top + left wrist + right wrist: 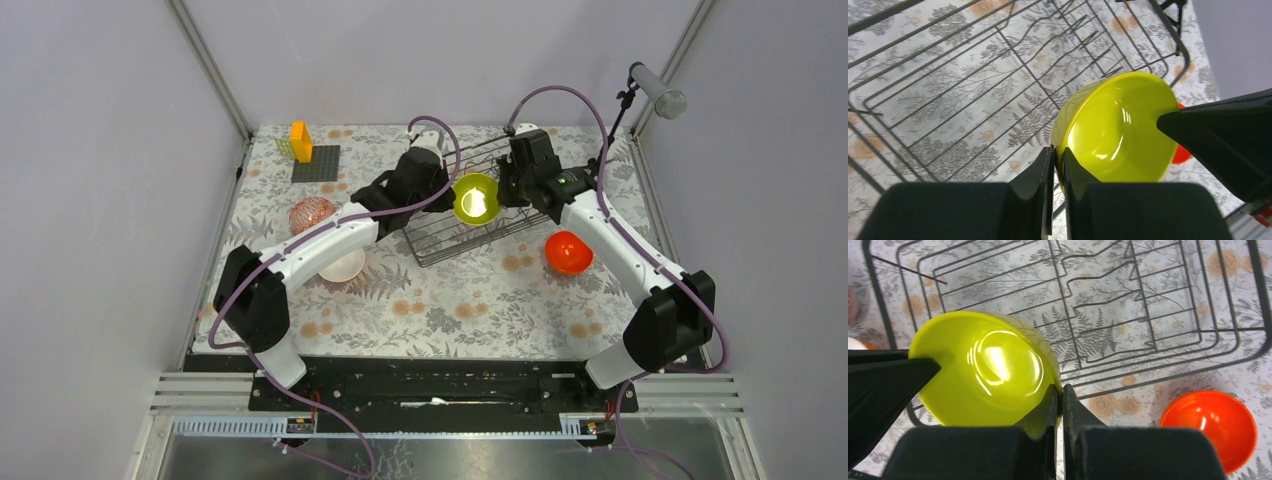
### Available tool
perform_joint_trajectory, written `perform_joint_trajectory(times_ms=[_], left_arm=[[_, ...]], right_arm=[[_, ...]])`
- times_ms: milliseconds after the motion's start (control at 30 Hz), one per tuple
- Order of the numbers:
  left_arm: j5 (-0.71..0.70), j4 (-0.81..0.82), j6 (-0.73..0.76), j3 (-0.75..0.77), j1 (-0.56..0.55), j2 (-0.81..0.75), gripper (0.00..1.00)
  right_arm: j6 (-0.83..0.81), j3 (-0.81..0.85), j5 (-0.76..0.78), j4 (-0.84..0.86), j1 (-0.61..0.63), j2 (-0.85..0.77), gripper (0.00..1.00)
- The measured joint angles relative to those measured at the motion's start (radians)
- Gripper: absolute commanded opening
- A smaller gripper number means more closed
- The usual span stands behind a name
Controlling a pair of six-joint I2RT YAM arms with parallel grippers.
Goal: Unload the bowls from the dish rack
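The bare cloth beside the orange bowl is below and back from my right gripper. My right gripper needs to carry the yellow-green bowl (476,198) back and down and let go of it there.
A yellow-green bowl (476,198) hangs tilted above the dark wire dish rack (470,245), held from both sides. My left gripper (455,196) is shut on its left rim; in the left wrist view the jaws (1058,157) pinch the edge of the bowl (1118,130). My right gripper (500,196) is shut on the opposite rim, and its wrist view shows the jaws (1059,397) clamped on the bowl (983,370). The rack's wires (1013,55) (1148,340) lie below. An orange bowl (568,252) (1208,430) sits on the cloth right of the rack.
A pink-red patterned bowl (312,215) and a pale bowl (345,265), partly under my left arm, sit left of the rack. An orange block (300,140) stands on a flat dark plate (316,163) at the back left. Grey walls enclose the table.
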Motion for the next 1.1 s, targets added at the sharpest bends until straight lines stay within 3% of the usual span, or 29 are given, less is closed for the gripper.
perform_joint_trajectory(times_ms=[200,500,800,1100], left_arm=[[0.098,0.062,-0.027,-0.012,0.002,0.000,0.51],[0.143,0.104,-0.053,-0.158,-0.005,-0.100,0.76],[0.076,0.084,-0.074,-0.362,0.068,-0.404,0.78],[0.018,0.102,-0.116,-0.573,0.129,-0.505,0.78]], right_arm=[[0.011,-0.013,0.072,-0.029,0.000,-0.011,0.00],[0.077,-0.202,0.132,-0.076,0.000,-0.182,0.00],[0.172,-0.462,0.085,-0.104,0.000,-0.287,0.00],[0.225,-0.537,-0.018,-0.011,-0.080,-0.195,0.00]])
